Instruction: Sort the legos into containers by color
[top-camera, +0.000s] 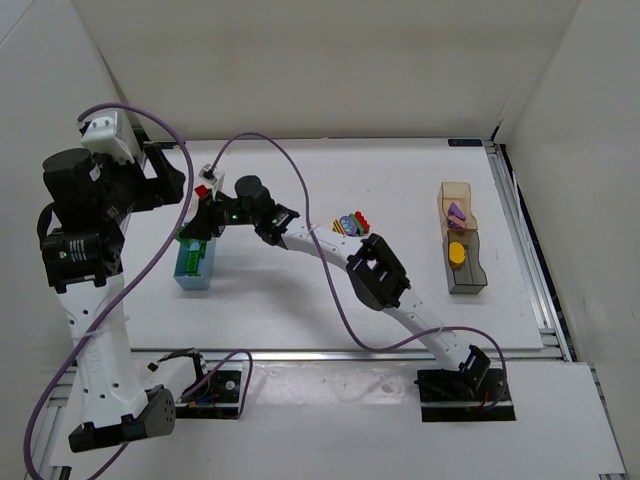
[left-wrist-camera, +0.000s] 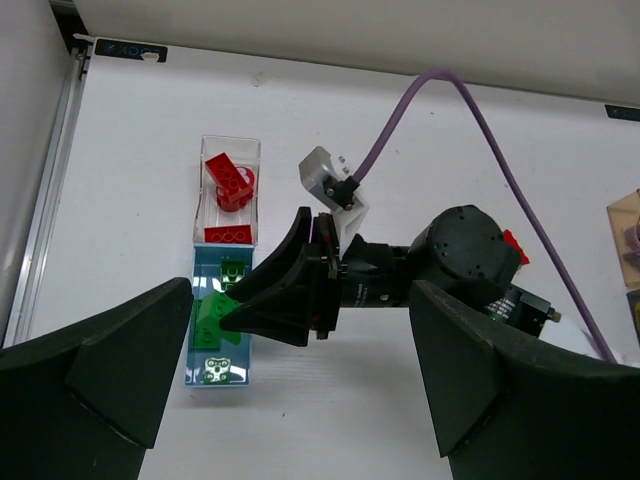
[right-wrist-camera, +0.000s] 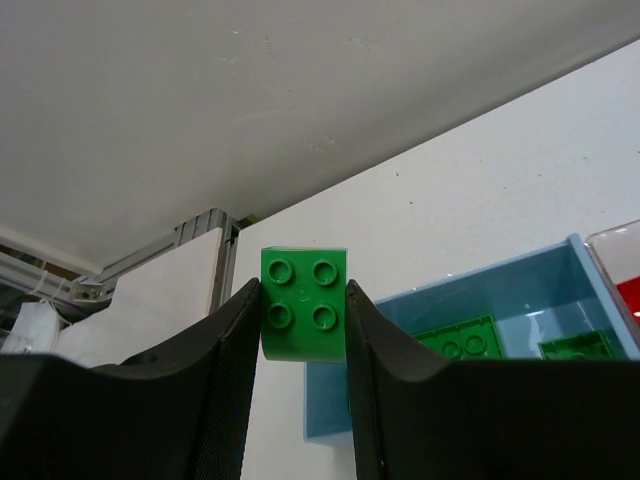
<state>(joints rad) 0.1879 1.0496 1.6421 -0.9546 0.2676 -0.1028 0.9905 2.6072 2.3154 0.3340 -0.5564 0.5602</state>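
Note:
My right gripper eases down and toward the right in the wrist view over the green legos in the light blue container next and releases the brick there, as green legos lie there.
My right gripper (top-camera: 203, 228) is shut on a green lego (right-wrist-camera: 303, 303), a four-stud brick, and holds it above the near end of the light blue container (top-camera: 192, 280). Other green legos (left-wrist-camera: 222, 372) lie in that container (right-wrist-camera: 325, 400). The clear container (left-wrist-camera: 207, 150) behind it holds red legos (left-wrist-camera: 228, 180). My left gripper (top-camera: 170, 178) is open and empty, raised above the right gripper and looking down on it. A mixed pile of legos (top-camera: 350, 223) lies mid-table. The tan container (top-camera: 455, 190) holds a purple lego, the dark container (top-camera: 468, 280) a yellow one.
The right arm (top-camera: 370, 270) stretches across the table from its base at the near right to the left side. A purple cable (top-camera: 290, 165) loops over it. A metal rail (top-camera: 520, 240) runs along the right table edge. Walls stand at the back and both sides.

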